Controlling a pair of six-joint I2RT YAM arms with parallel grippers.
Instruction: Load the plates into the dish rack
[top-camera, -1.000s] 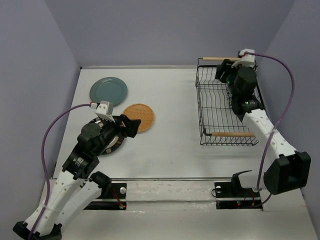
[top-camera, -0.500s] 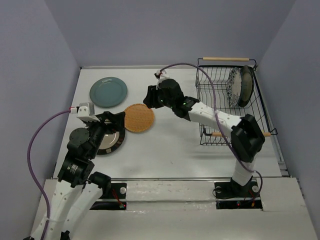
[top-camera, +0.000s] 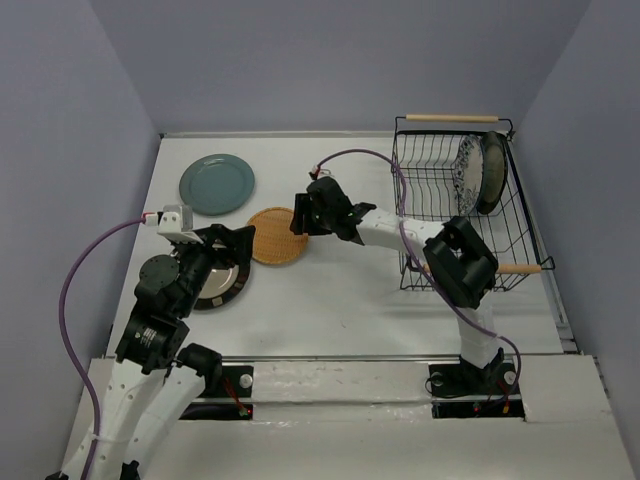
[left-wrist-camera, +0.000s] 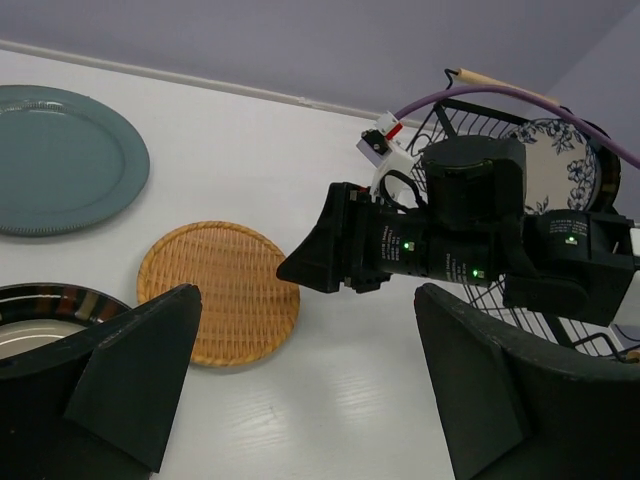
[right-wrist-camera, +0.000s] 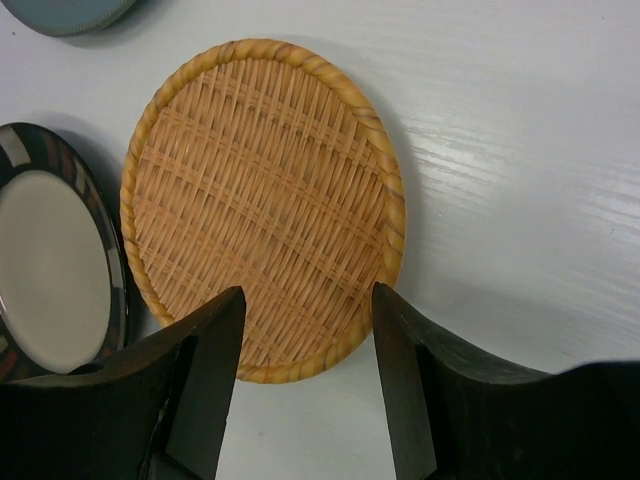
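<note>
The right gripper lowers onto the woven plate's rack-side rim (top-camera: 304, 244) (right-wrist-camera: 352, 336) below it next and closes there, since its open fingers are still above that rim.
The woven orange-tan plate (top-camera: 277, 236) lies flat on the table. My right gripper (top-camera: 303, 212) is open just above its right edge, and its fingers straddle the near rim in the right wrist view (right-wrist-camera: 308, 300). My left gripper (top-camera: 235, 250) is open and empty, above a dark striped-rimmed plate (top-camera: 215, 280). The teal plate (top-camera: 217, 184) lies at the far left. The dish rack (top-camera: 432, 190) holds the blue floral plate (top-camera: 466, 172) and a plain dark green plate (top-camera: 490, 172), both upright at its far end.
The left wrist view shows the woven plate (left-wrist-camera: 220, 290), the teal plate (left-wrist-camera: 60, 160), the right gripper (left-wrist-camera: 320, 255) and the rack's wooden handle (left-wrist-camera: 478, 76). Purple cables loop off both arms. Walls close the table on the left, back and right.
My right arm left the rack's far end, crossed to the woven plate and came down at its right edge. My left gripper drew back from the woven plate.
</note>
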